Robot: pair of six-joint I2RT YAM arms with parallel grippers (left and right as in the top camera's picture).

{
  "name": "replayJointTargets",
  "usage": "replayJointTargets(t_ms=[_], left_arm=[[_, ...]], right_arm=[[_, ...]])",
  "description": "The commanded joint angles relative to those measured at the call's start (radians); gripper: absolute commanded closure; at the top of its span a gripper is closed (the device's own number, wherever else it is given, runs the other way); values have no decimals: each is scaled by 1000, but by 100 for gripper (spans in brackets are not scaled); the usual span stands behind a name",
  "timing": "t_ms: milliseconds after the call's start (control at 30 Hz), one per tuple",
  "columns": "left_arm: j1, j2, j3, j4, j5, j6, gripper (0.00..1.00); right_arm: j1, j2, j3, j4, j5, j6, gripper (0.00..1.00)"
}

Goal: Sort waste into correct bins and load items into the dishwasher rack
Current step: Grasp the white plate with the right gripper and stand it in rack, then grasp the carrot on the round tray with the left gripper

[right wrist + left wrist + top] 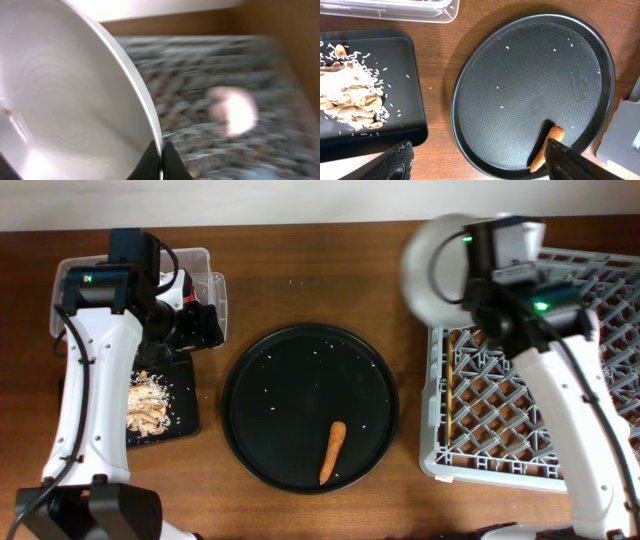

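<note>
My right gripper lowers the white plate (435, 265) into the rack's far part (468, 340) beside the wooden stick next, since the plate still hangs in the air, partly outside the rack.
My right gripper (160, 150) is shut on the rim of the white plate (60, 95) and holds it in the air over the far left corner of the grey dishwasher rack (490, 420); the plate (435, 265) is blurred. The rack also shows blurred in the right wrist view (210, 90). The wooden stick (450, 395) lies in the rack. My left gripper (480, 165) is open and empty over the table between the shallow black tray (415, 125) and the round tray. The orange carrot (333, 450) lies on the round tray, near my left gripper's right finger (547, 147). Beige food scraps (148, 405) lie in the shallow black tray.
The big round black tray (250, 360) sits mid-table with a few crumbs; it also shows in the left wrist view (470, 75). The clear plastic tub (205, 265) stands at the far left behind the shallow black tray, partly under my left arm.
</note>
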Motion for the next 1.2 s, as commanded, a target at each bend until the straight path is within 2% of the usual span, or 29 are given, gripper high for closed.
replayJointTargets(t_ms=[0, 100, 300, 567, 767, 867, 933, 1000, 1100, 1133, 1167], left_arm=[[0, -6, 5, 2, 4, 6, 17], [1, -6, 5, 2, 4, 6, 17], [0, -6, 5, 2, 4, 6, 17], [1, -6, 5, 13, 4, 6, 16], [0, -6, 5, 17, 4, 6, 17], [1, -6, 5, 16, 4, 6, 16], [1, -6, 5, 18, 4, 6, 16], [0, -6, 5, 16, 4, 6, 14], [0, -6, 5, 13, 5, 6, 13], [0, -6, 5, 12, 4, 6, 8], [0, -6, 5, 7, 4, 6, 7]], right_arm=[[-71, 2, 8, -8, 323, -7, 96], [-134, 34, 8, -6, 391, -8, 96], [-225, 153, 8, -8, 389, -7, 96], [-223, 338, 8, -12, 324, -6, 96], [-158, 352, 7, -12, 241, -7, 96], [-84, 351, 7, -80, 75, -6, 81], [-48, 344, 7, -123, 18, -1, 77], [-37, 321, 7, -165, 15, 66, 77], [-45, 264, 7, -189, -33, 69, 76], [-49, 237, 7, -198, -54, 69, 76], [-60, 188, 7, -205, -100, 68, 71]])
